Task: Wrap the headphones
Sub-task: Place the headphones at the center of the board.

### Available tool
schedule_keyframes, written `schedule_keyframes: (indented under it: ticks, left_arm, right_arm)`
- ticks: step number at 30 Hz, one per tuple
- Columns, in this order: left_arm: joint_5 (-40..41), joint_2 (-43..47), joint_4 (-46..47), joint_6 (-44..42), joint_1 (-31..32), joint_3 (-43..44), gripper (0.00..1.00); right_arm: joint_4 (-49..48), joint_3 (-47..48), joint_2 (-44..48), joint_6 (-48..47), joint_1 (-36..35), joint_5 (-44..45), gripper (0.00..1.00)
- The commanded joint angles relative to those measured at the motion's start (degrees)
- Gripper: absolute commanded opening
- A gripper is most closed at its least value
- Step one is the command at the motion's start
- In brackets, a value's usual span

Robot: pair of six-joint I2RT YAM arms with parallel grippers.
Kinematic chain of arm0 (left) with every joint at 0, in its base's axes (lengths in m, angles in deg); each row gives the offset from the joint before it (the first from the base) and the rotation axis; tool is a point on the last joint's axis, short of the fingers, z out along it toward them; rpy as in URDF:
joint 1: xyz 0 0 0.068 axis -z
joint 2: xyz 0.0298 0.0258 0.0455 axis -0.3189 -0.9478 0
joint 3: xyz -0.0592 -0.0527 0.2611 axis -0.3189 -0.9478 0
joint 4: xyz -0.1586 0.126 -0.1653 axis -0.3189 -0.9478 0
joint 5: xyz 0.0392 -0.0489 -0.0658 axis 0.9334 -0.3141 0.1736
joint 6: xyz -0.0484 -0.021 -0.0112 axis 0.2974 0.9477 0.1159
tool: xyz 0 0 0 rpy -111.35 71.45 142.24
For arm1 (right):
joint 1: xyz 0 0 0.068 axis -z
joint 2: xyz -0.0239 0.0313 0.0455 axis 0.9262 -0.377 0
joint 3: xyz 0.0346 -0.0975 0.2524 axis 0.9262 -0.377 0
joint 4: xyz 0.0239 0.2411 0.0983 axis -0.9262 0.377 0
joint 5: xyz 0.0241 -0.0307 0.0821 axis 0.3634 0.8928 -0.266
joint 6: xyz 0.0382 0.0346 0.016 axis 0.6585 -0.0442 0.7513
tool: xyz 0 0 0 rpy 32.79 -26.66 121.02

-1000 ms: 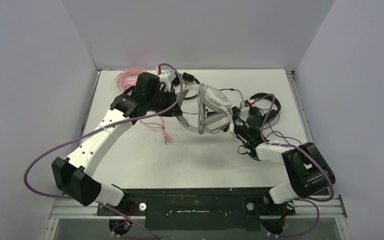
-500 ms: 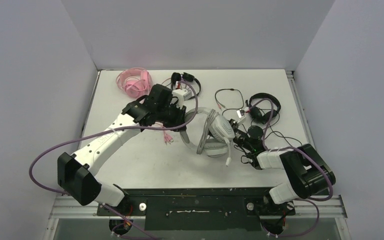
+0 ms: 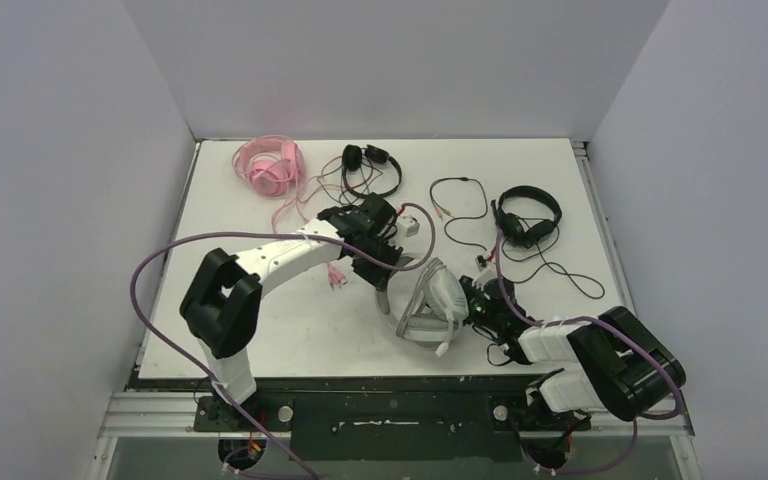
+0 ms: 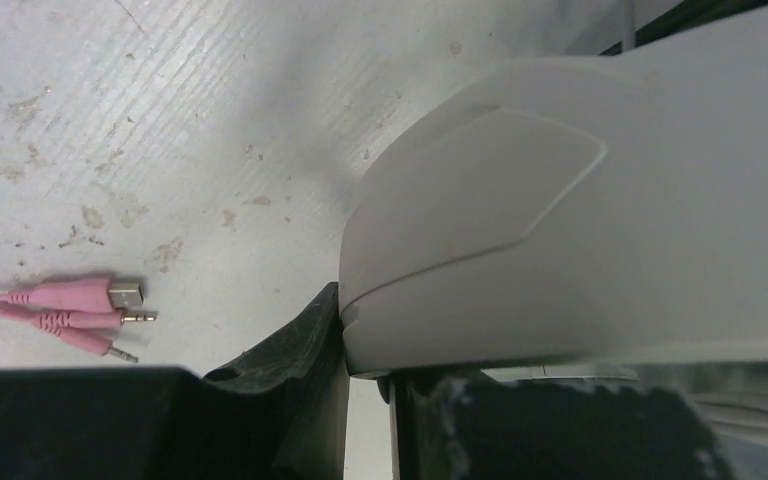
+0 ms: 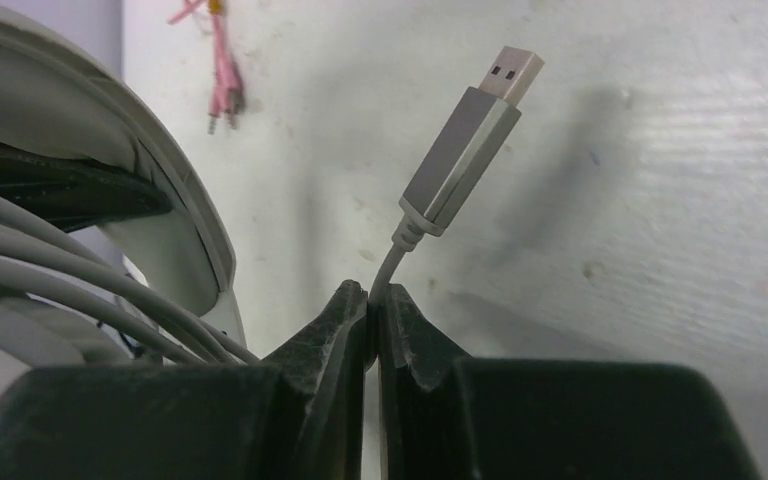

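My left gripper tilts, lowers the headset down and left in the top view and releases it next, since bare tabletop lies there.
The bulky white-grey headset (image 3: 428, 305) lies at the near middle of the table, its grey cable (image 5: 60, 270) wound round it. My left gripper (image 3: 382, 277) is shut on its left edge; in the left wrist view the white shell (image 4: 580, 200) fills the frame above my gripper (image 4: 365, 385). My right gripper (image 3: 477, 303) sits just right of the headset, shut on the grey cable right below its USB plug (image 5: 465, 140); the jaws (image 5: 373, 300) pinch the cord. The pink headset (image 3: 268, 165) lies back left. One black headset (image 3: 370, 165) lies at the back middle, another (image 3: 528, 215) at the right.
The pink cable's plugs (image 3: 335, 275) lie left of the left gripper and show in both wrist views (image 4: 80, 305) (image 5: 222, 85). Loose black cables (image 3: 560, 270) trail over the right side of the table. Grey walls enclose the table on three sides.
Both grippers have brought the white-grey headset from the middle of the table toward the near edge. The left arm has folded back, uncovering the pink and black headsets.
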Motion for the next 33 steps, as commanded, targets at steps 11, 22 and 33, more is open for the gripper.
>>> schedule_keyframes:
  ticks: [11,22,33]
  left_arm:
    - [17.93,-13.19,-19.52,-6.36,6.84,12.21,0.00]
    - [26.39,-15.79,-20.26,-7.62,7.59,13.49,0.00]
    - [36.95,-14.11,-20.51,-6.97,7.81,19.89,0.12]
  right_arm:
    - [-5.73,-3.08,-3.32,-0.01,-0.89,17.35,0.26]
    - [11.99,-2.39,12.65,-5.61,3.57,25.20,0.37]
    - [27.09,3.69,25.36,-11.02,3.59,20.60,0.52]
